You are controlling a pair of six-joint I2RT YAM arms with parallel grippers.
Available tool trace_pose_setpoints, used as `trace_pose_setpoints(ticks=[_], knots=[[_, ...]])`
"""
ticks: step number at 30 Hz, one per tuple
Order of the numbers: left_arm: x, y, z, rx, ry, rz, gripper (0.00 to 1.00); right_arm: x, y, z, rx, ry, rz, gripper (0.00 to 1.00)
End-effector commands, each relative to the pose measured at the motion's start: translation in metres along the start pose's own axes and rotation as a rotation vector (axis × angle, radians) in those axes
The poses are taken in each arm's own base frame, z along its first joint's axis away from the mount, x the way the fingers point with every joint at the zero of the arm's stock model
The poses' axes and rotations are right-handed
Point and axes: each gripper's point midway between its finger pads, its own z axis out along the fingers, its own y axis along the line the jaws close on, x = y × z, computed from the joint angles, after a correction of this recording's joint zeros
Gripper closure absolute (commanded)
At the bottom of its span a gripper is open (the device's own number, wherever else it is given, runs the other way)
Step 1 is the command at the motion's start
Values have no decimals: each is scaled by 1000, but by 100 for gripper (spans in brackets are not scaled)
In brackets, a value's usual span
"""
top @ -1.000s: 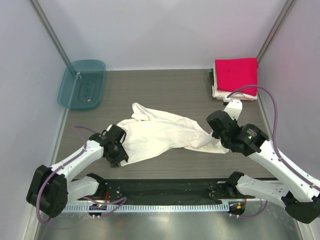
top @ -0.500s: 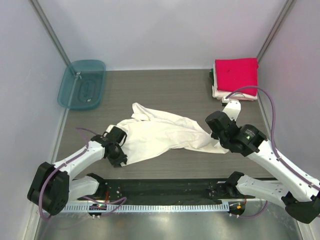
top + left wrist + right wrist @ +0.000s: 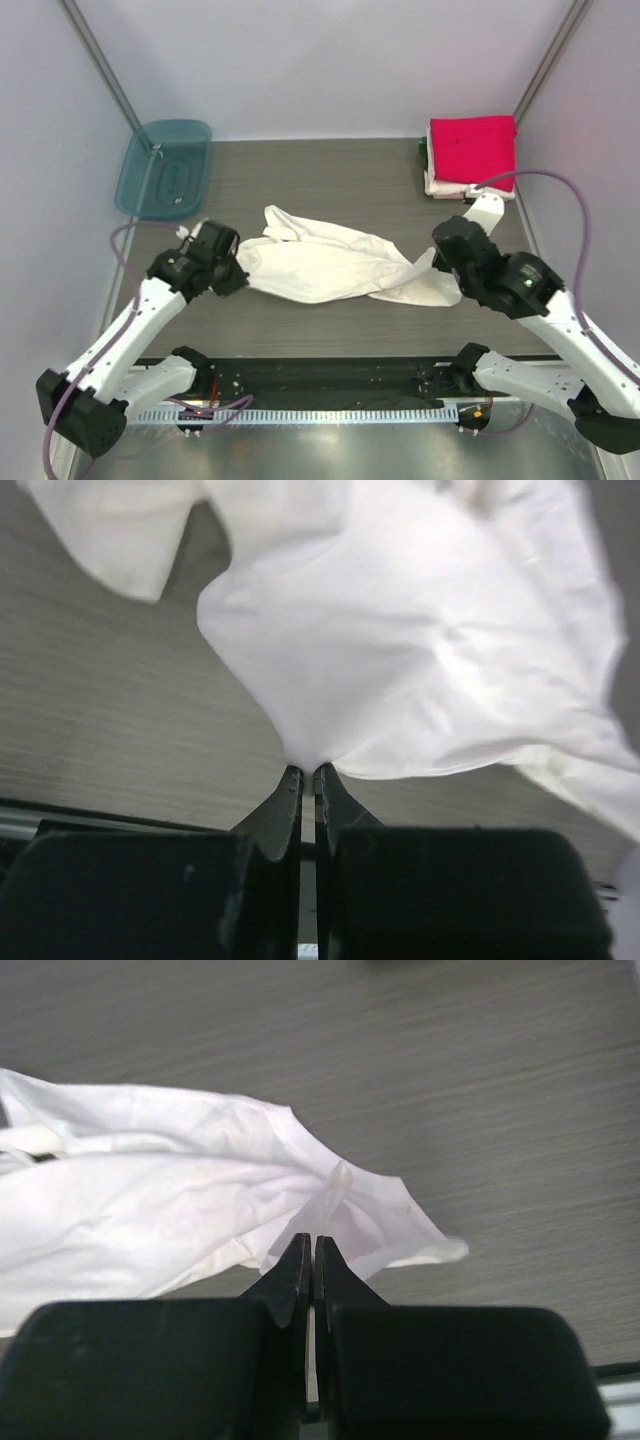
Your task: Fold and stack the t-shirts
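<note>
I need to lift my right gripper next, move it outward and lower it to let go of the shirt's end on the bare tabletop [image 3: 372, 172] beside the stack, because the cloth lies crumpled.
A cream-white t-shirt [image 3: 330, 265] lies crumpled and stretched across the middle of the table; no print shows. My left gripper [image 3: 241, 270] is shut on its left edge, and in the left wrist view the cloth [image 3: 420, 650] is pinched between the gripper's [image 3: 308, 772] closed tips. My right gripper [image 3: 436, 263] is shut on the shirt's right end, and the right wrist view shows the cloth [image 3: 200, 1200] held at the gripper's [image 3: 313, 1242] tips. A bright pinkish-red folded tee [image 3: 472, 146] tops a stack of pale folded tees [image 3: 440, 186] at the back right.
A translucent teal plastic tub [image 3: 163, 167] sits at the back left against the wall. White walls close in the table on three sides. A black rail [image 3: 330, 378] with the arm bases runs along the near edge.
My left arm has swung up and away from the near edge, drawing the shirt's left edge back. My right gripper has risen slightly. The shirt is now pulled longer and narrower.
</note>
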Motion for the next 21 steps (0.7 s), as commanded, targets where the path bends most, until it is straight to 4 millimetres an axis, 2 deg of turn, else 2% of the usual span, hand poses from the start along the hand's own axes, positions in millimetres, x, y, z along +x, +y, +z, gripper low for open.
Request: trace_pose_setpoints(ticks=[1,2,4,5,7,8,9,11,12,14,15,17,19,21], knots=[[-40,2,-64,-12,-167,37,100,-65,-6,-41,-74,-181,93,99],[-61,-10,-94,35,-248,39,100,-84,-7,-54,-97,-228,117,99],[-75,-12,-123,47,-300,45,100,-102,-12,-68,-118,-281,77,99],[-89,-22,-151,98,-362,31,100,-119,-13,-82,-145,-324,101,99],[-104,-20,-178,100,-429,37,100,-137,-17,-99,-176,-376,85,99],[-110,-21,-190,111,-457,34,100,-153,-20,-115,-211,-424,111,99],[-123,-25,-220,157,-529,16,100,-160,-18,-125,-256,-444,110,99],[-132,-25,-244,177,-577,8,100,-182,-23,-155,-345,-536,127,99],[-139,-26,-268,219,-628,-11,100,-187,-21,-166,-399,-560,124,99],[-149,-24,-290,241,-692,-10,100,-204,-29,-197,-484,-654,133,99],[-154,-24,-313,287,-741,-27,100,-207,-27,-209,-537,-676,122,99],[-159,-21,-335,322,-801,-20,100,-219,-36,-235,-593,-747,126,99],[-163,-17,-367,392,-876,-28,100,-223,-35,-253,-660,-781,112,99],[-165,-10,-390,435,-933,-39,100,-233,-40,-277,-720,-834,119,99]])
